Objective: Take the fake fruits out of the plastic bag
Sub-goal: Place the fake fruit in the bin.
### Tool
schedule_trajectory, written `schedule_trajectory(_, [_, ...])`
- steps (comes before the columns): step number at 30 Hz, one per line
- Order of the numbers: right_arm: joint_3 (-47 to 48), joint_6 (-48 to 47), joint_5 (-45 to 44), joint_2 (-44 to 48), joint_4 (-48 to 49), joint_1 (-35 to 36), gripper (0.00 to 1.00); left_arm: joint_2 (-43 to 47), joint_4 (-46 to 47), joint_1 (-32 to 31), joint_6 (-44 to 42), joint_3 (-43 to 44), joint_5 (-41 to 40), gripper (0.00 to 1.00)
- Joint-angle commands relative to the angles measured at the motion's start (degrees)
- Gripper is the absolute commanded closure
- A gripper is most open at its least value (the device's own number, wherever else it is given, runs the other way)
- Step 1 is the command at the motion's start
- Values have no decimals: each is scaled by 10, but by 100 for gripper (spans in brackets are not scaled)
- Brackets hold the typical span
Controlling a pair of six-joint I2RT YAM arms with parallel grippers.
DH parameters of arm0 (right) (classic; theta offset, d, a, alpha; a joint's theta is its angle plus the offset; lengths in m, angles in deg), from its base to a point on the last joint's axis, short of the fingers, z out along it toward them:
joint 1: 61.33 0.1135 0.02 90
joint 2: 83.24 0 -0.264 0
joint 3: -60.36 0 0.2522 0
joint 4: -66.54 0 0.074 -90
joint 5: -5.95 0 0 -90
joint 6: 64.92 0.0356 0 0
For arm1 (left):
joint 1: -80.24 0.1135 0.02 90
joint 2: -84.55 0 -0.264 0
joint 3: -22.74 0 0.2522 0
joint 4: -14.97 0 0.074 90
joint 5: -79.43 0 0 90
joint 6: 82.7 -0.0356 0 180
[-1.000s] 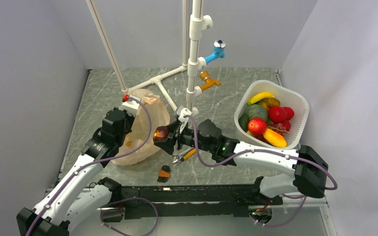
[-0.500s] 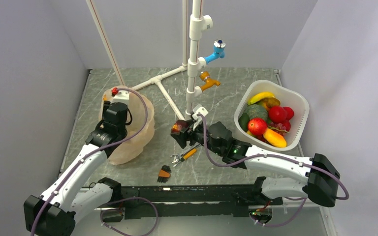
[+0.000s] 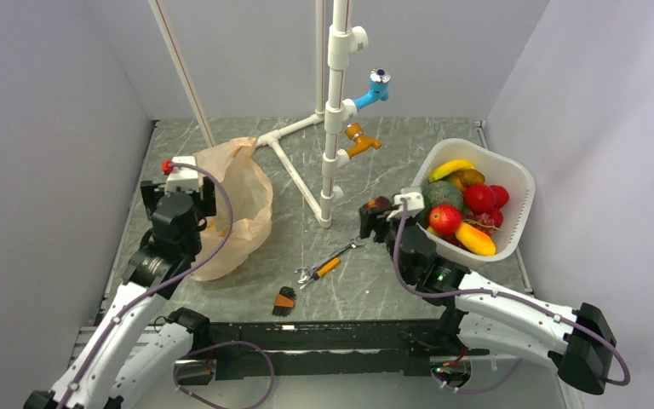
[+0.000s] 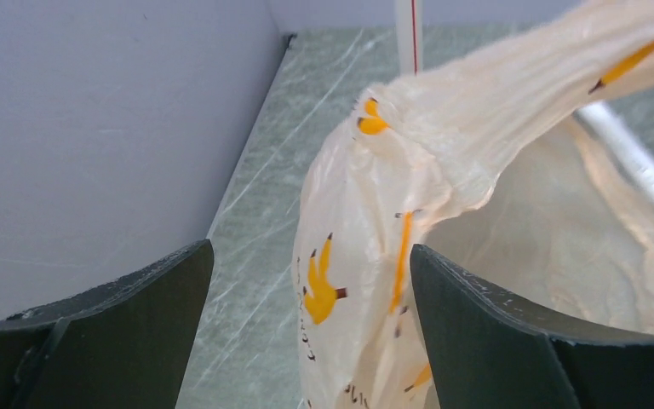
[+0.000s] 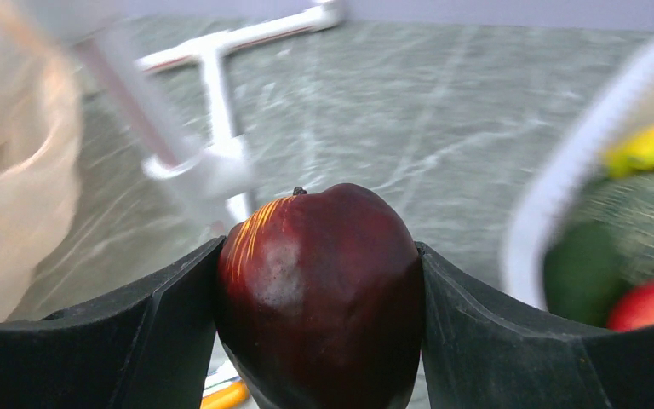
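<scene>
My right gripper will swing outward to the right in the top view, over the banana in the basket of fruits, lower, and release the fruit.
The peach plastic bag [image 3: 234, 200] slumps on the table at the left, its printed folds filling the left wrist view [image 4: 443, 170]. My left gripper [image 3: 180, 189] hangs at the bag's left edge. Its jaws stand open, and a fold of the bag hangs loose between the fingers [image 4: 119, 332] without being pinched. A dark red glossy fake fruit [image 5: 319, 290] is clamped between the jaws of my right gripper [image 5: 318, 250]. In the top view that fruit [image 3: 381, 203] hangs just left of the white basket. Whatever else is inside the bag is hidden.
A white slotted basket [image 3: 477, 146] full of fruits stands at the right. A white pipe stand [image 3: 334, 128] with blue and orange taps rises mid-table. A metal wrench, an orange-handled screwdriver [image 3: 328, 264] and a small orange-black tool [image 3: 284, 298] lie near the front.
My left gripper opened, let go of the bag and drew back to the left; the bag sagged. My right arm carried the dark red fruit rightward from the bag to beside the basket.
</scene>
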Motion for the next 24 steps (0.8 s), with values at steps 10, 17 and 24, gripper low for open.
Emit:
schedule_trajectory(10, [185, 195, -245, -95, -203, -220, 100, 158, 107, 2, -30, -60, 115, 12])
schedule_trajectory(17, [277, 273, -203, -200, -263, -341, 100, 140, 91, 2, -28, -48, 126, 14])
schedule_trajectory(24, [296, 358, -121, -250, -339, -469, 98, 141, 94, 2, -29, -51, 136, 15])
